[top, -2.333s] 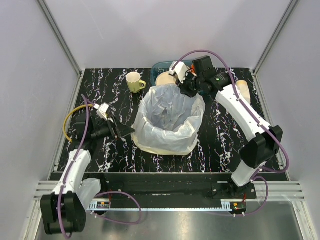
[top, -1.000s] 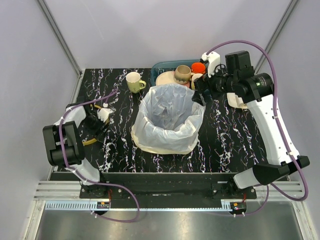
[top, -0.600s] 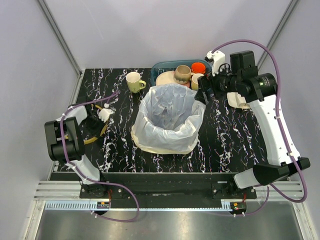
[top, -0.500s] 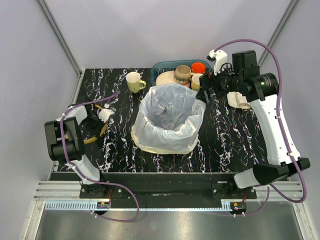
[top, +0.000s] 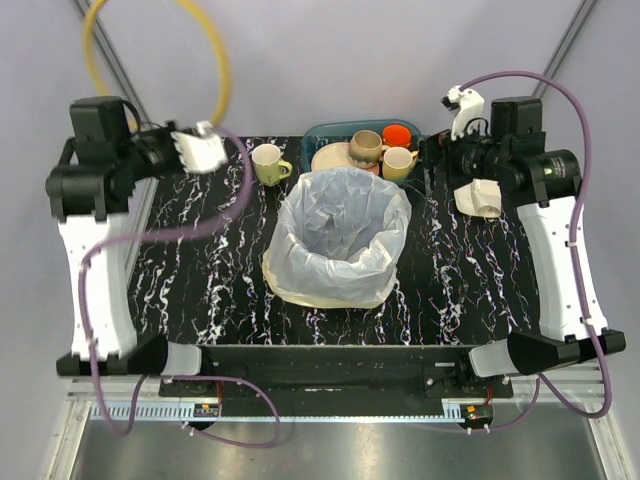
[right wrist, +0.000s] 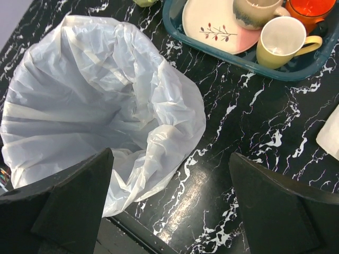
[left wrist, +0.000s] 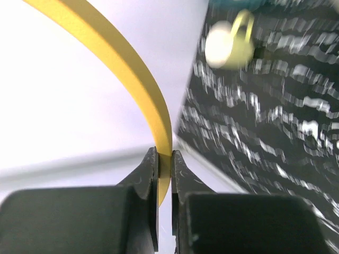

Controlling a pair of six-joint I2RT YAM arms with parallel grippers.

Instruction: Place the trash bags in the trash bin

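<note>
The yellow ring (top: pixel 218 60) is high in my left gripper. Next, my right gripper moves up and to the left in the top view to close on it.
A large translucent white trash bag (top: pixel 335 240) (right wrist: pixel 95 100) stands open-mouthed at the table's middle, draped over a round form. The trash bin under it is hidden. A small pale bundle of bags (top: pixel 480 195) (right wrist: pixel 331 132) lies at the right. My left gripper (top: pixel 212 140) (left wrist: pixel 164 153) is raised high at the far left, shut on a thin yellow ring (top: pixel 218 60) (left wrist: pixel 130 71) that arcs up above it. My right gripper (top: pixel 430 165) (right wrist: pixel 170 154) hangs open and empty above the table, just right of the sack.
A teal basket (top: pixel 320 133) (right wrist: pixel 212 50) at the back holds a cream plate (right wrist: pixel 209 21), a yellow mug (right wrist: pixel 278 39), a brown mug and an orange cup. A pale green mug (top: pixel 268 162) stands to its left. Grey walls close in the sides and back.
My left gripper shut on the yellow ring down at the table's left edge and has swung up high with it. My right arm drew back to the right, away from the sack.
</note>
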